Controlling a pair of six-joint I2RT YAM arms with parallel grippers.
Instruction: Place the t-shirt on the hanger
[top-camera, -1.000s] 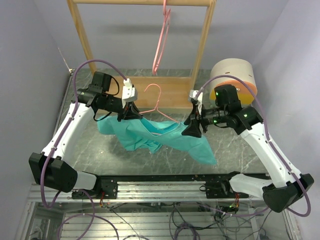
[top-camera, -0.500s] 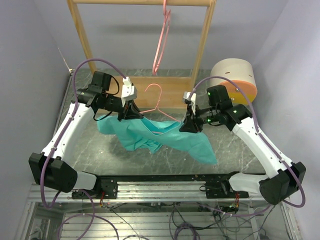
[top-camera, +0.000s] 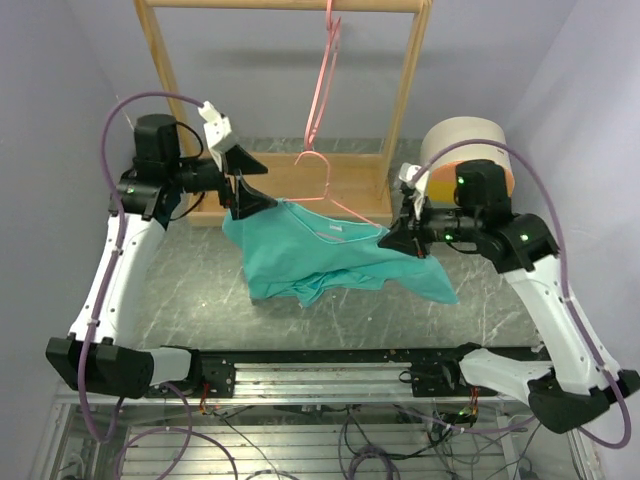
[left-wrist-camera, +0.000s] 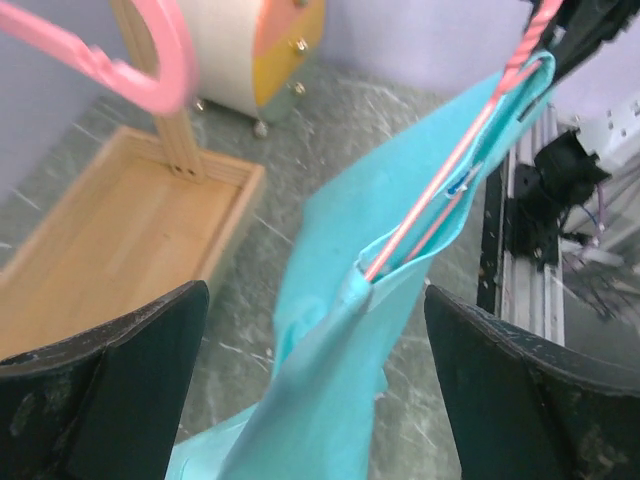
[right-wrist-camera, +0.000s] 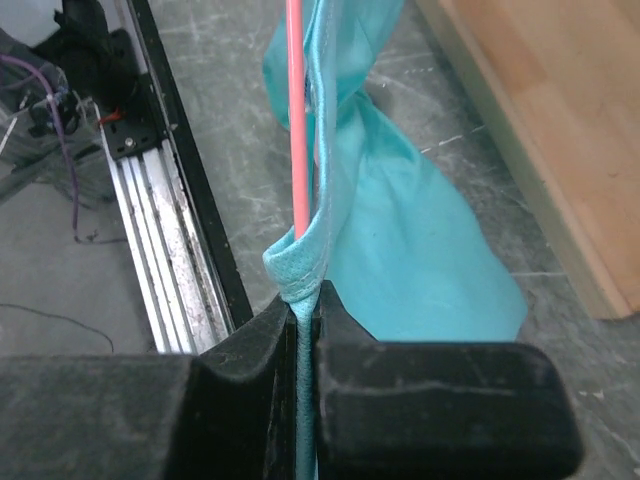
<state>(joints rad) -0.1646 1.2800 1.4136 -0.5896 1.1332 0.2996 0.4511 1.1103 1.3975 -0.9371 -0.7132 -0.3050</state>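
Note:
Next, with the t-shirt already on the hanger (top-camera: 322, 192), my right gripper rises outward to release at the rack's top bar (top-camera: 377, 5), which lies above and outward of it.
The teal t-shirt (top-camera: 320, 255) hangs above the table with the pink hanger (top-camera: 322, 192) threaded through its neck; the hook sticks up in front of the wooden rack. My right gripper (top-camera: 400, 240) is shut on the shirt's right shoulder hem (right-wrist-camera: 303, 285), right beside the hanger's wire (right-wrist-camera: 297, 110). My left gripper (top-camera: 268, 187) stands open at the shirt's left shoulder. In the left wrist view the t-shirt (left-wrist-camera: 330, 380) and hanger wire (left-wrist-camera: 450, 170) run between the wide-apart fingers (left-wrist-camera: 110, 390) without being pinched.
The wooden rack (top-camera: 410, 90) stands at the back with its base tray (top-camera: 350, 180); a second pink hanger (top-camera: 325, 80) hangs from its top bar. A round beige and orange container (top-camera: 465, 150) sits at the back right. A metal rail (top-camera: 320, 375) runs along the near edge.
My left gripper has let go of the shirt and opened, pulling back to the left. The right gripper closed on the right shoulder, then moved right and up, so the shirt hangs higher and spread.

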